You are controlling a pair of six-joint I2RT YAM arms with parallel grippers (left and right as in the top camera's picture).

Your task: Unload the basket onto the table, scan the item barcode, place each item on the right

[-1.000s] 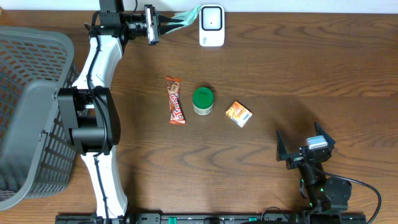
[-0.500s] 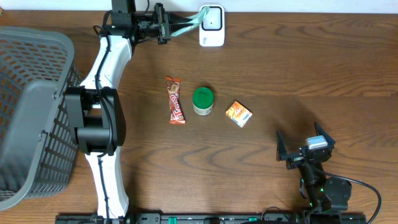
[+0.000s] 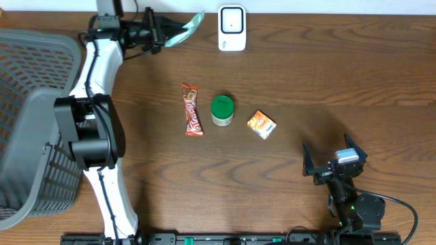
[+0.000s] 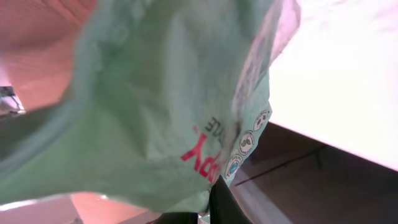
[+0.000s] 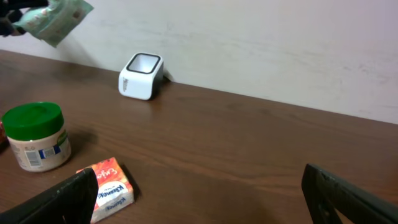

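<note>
The pale green packet still hangs apart from the scanner. It will slip out of my shut left gripper next and land on the table near the white barcode scanner [image 3: 231, 27].
A pale green packet [image 3: 185, 27] hangs in the air at the table's far edge, held by my left gripper [image 3: 165, 35], which is shut on it. The packet sits left of the white barcode scanner [image 3: 231, 28], apart from it. In the left wrist view the green packet [image 4: 161, 106] fills the frame, with red print and small round icons showing. The same packet [image 5: 55, 18] and the scanner [image 5: 141, 76] appear far off in the right wrist view. My right gripper [image 3: 334, 163] rests open near the front right, holding nothing.
A red candy bar [image 3: 192, 109], a green-lidded jar [image 3: 222, 109] and a small orange box [image 3: 261, 124] lie in a row mid-table. A large grey basket [image 3: 34, 116] stands at the left. A pale wall runs behind the table's far edge.
My left gripper has swung the green packet leftward, away from the scanner, after holding it right against the scanner half a second ago. The right arm has not moved.
</note>
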